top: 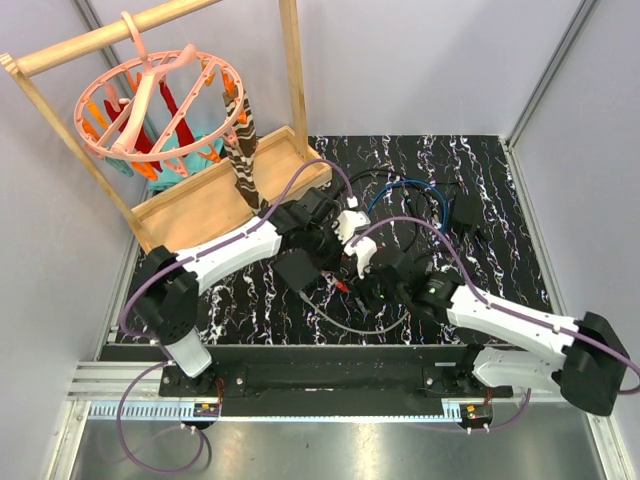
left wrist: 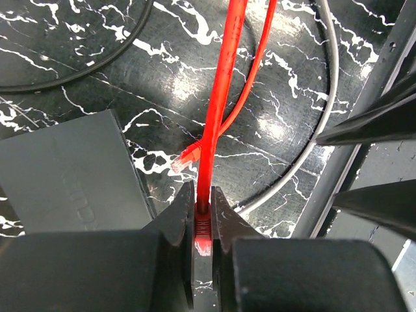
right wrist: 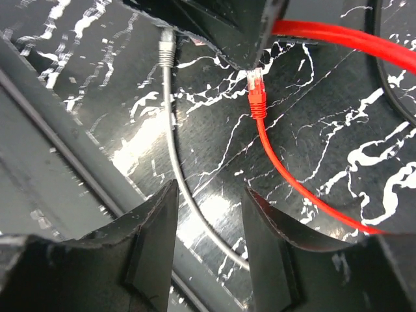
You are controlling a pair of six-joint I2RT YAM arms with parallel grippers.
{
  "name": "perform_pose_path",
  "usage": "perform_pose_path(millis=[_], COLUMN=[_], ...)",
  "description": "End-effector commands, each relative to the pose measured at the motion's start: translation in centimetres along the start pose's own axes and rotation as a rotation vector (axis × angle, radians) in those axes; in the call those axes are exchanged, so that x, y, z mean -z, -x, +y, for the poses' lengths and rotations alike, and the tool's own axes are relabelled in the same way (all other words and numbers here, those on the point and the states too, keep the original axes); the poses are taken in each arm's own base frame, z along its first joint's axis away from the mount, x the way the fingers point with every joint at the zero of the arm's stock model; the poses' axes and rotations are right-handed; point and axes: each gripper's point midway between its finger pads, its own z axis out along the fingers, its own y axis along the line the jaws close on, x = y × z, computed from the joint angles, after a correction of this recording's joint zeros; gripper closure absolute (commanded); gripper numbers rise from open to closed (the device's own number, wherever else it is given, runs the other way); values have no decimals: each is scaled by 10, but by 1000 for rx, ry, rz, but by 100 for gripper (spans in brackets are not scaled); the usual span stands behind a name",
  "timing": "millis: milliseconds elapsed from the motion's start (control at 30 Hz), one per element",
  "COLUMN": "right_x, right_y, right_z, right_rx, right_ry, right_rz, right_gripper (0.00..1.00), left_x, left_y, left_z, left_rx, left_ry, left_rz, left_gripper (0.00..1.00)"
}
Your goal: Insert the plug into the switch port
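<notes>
My left gripper goes down and outward to the bare tabletop by the switch box's corner (left wrist: 144, 142) next and releases the red plug there.
My left gripper (left wrist: 203, 214) is shut on a red plug (left wrist: 203, 227), and its red cable (left wrist: 221, 84) runs away from the jaws. It shows in the top view (top: 338, 268) at the table's middle. The cable's other red plug (left wrist: 187, 156) lies loose on the table, and also shows in the right wrist view (right wrist: 257, 88). The flat black switch box (left wrist: 65, 172) lies just left of my left gripper, and its port is not visible; it shows in the top view (top: 297, 270). My right gripper (right wrist: 211, 224) is open over a grey cable (right wrist: 172, 149), close to the left gripper (top: 368, 292).
A grey plug (right wrist: 167, 47) ends the grey cable, which loops near the front (top: 350, 322). A blue cable (top: 400, 192) and a chunky black adapter (top: 468, 212) lie at the back right. A wooden rack (top: 230, 195) with a peg hanger (top: 160, 100) stands back left.
</notes>
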Motion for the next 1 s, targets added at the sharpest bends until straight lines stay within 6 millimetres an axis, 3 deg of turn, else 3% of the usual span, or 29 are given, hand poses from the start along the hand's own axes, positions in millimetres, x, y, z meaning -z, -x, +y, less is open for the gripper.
perform_pose_path(millis=[0,333,567,667,967], right_x=[-22,-70,-95,-93,-57], right_y=[23,10,-15,-22,-18], right_z=[-2,-28,-23,-20,-11], right_rx=[39,41,42,24,12], right_ry=[-39,-186,-136,-119,-75], right_rz=[-105,-134,-93,-75,-55], right_gripper=[49,46,49,50,47], left_x=[2,-6,-12,-16,-27], left_y=[15,12,11,8,0], left_z=[1,3,13,18,37], left_rx=[-22,17,40,44,40], left_ry=[-32,-70,-69,-60,-10], left_rz=[-29,-11,3,20,57], left_gripper=[100,100,100,100,100])
